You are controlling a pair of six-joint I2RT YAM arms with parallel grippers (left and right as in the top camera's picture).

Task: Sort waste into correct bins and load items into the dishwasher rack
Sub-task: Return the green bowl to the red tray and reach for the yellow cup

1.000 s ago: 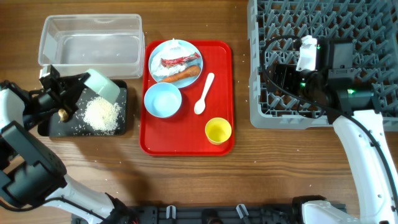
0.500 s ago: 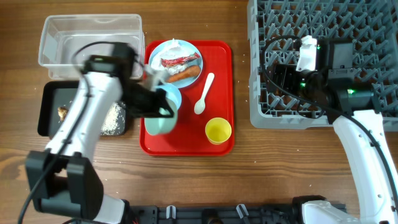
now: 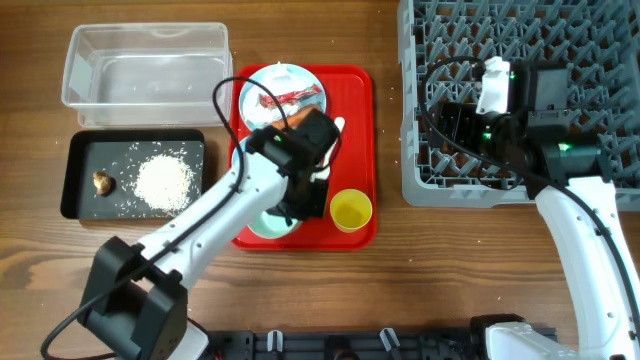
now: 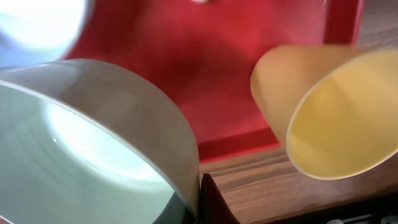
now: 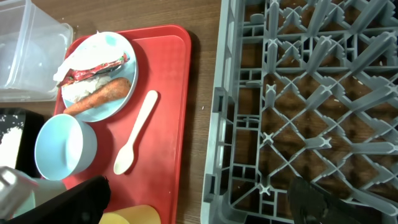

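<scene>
The red tray's near corner beside the yellow cup (image 3: 351,210) is clear, so next I need to lower the pale bowl in my left gripper onto it and let go of the bowl's rim.
My left gripper (image 3: 300,205) is shut on the rim of a pale bowl (image 3: 268,224) and holds it tilted over the front of the red tray (image 3: 356,110), beside the yellow cup (image 3: 351,210). The left wrist view shows the bowl (image 4: 93,143) in the jaws (image 4: 200,200) and the cup (image 4: 336,112) close on the right. Rice (image 3: 165,183) and a brown lump (image 3: 101,181) lie in the black tray (image 3: 70,195). The plate (image 5: 112,43) holds the wrapper (image 5: 93,68), carrot (image 5: 99,96) and tissue. The second bowl (image 5: 65,146) and spoon (image 5: 137,130) rest on the red tray. My right gripper (image 5: 193,205) is open over the rack (image 3: 600,60).
The clear tub (image 3: 145,65) stands behind the black tray at the far left. My left arm crosses the red tray and hides most of the second bowl from overhead. The rack fills the right side of the table.
My left arm has swung right from the black tray to the front of the red tray, carrying the bowl. The rice stays in the black tray. The right arm has not moved.
</scene>
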